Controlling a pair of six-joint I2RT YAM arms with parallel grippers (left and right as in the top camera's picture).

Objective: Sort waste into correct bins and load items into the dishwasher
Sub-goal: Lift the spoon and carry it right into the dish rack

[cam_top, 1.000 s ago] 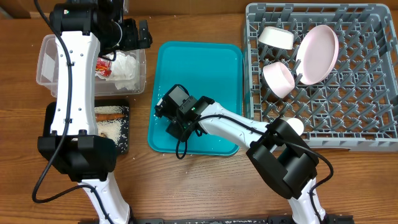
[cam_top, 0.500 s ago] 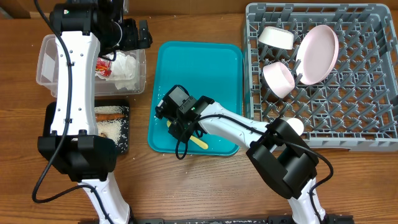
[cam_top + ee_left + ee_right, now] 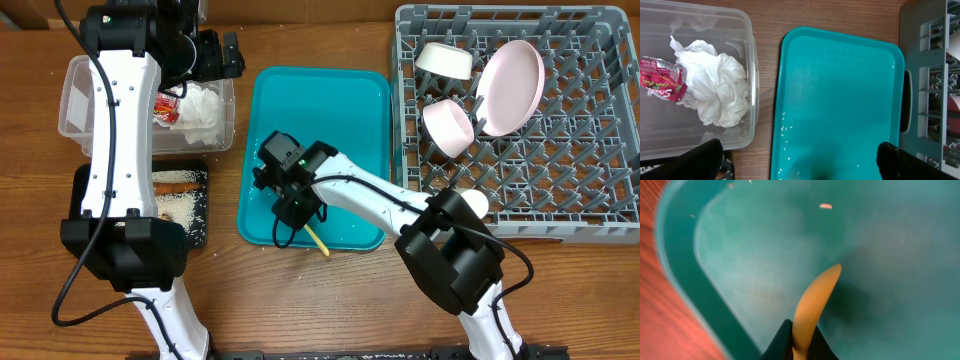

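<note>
To my right gripper's right in the overhead view lies the empty part of the rack between plate and cup, so I will lift across, lower and release the spoon.
My right gripper (image 3: 298, 214) is shut on the pale yellow spoon (image 3: 318, 240) low over the teal tray's front part. In the right wrist view the spoon (image 3: 816, 297) sticks out from between the closed fingers (image 3: 781, 342), bowl end away from me. My left gripper (image 3: 216, 54) hangs open by the clear tub (image 3: 72, 98), its fingers (image 3: 700, 161) wide apart with nothing between them. The tub holds the white napkin (image 3: 715, 87) and the red wrapper (image 3: 660, 85). A white bowl (image 3: 445, 60), a pink bowl, a white cup and a plate (image 3: 476, 204) stand in the grey rack (image 3: 580, 170).
The teal tray (image 3: 350, 110) lies mid-table with a few rice grains (image 3: 785, 130) on it. A black tray (image 3: 200, 215) front left holds rice and an orange-brown scrap (image 3: 176, 182). The left arm's white links pass over the tub and black tray.
My right gripper has shut on the spoon and shifted slightly back and left; the spoon's end now pokes out toward the tray's front edge. The left arm has not moved.
</note>
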